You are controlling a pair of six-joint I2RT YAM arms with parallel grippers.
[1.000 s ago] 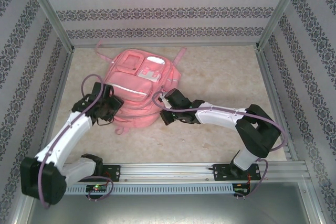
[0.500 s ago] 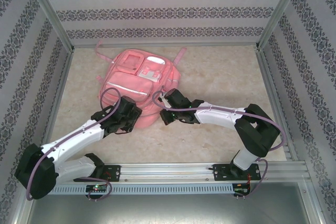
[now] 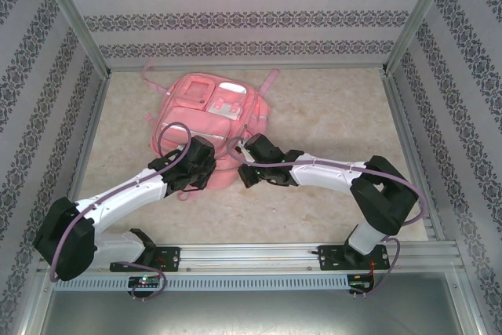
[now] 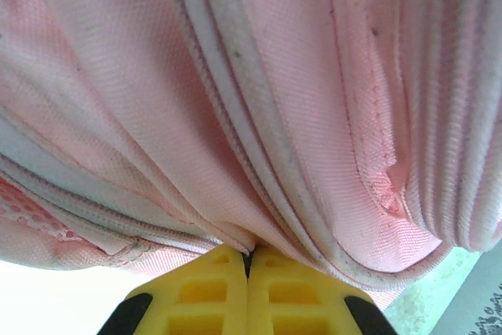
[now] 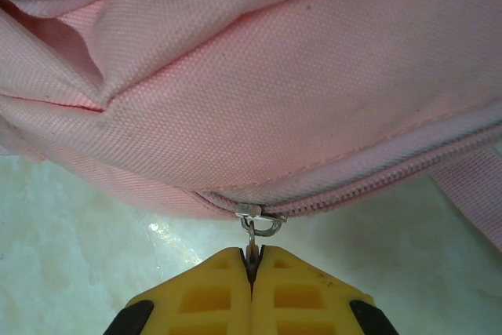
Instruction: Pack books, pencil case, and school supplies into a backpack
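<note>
The zipper track (image 5: 392, 169) still runs on from the metal pull (image 5: 252, 229) along the backpack's edge, so the robot's right gripper will next move outward along the track and release the pull.
The pink backpack (image 3: 210, 111) lies flat at the back left of the table, pockets up. My left gripper (image 3: 205, 165) is at its near edge, shut on a fold of pink fabric beside the white-trimmed seam (image 4: 259, 154); its yellow tips (image 4: 248, 255) pinch the backpack (image 4: 314, 92). My right gripper (image 3: 241, 169) is at the near right corner, and its tips (image 5: 252, 255) are shut on the metal zipper pull (image 5: 252, 229) of the backpack (image 5: 274, 92). The zipper (image 5: 376, 186) runs shut to the right. Books, pencil case and school supplies are hidden.
The marbled table (image 3: 329, 115) stretches to the right of the backpack. Patterned walls and metal posts (image 3: 74, 29) enclose three sides. A rail (image 3: 259, 255) with both arm bases runs along the near edge. A pink strap (image 5: 471, 194) trails on the table.
My left arm swung right from the backpack's left side to its near edge, and its gripper closed on the fabric. The right arm and the backpack stayed put.
</note>
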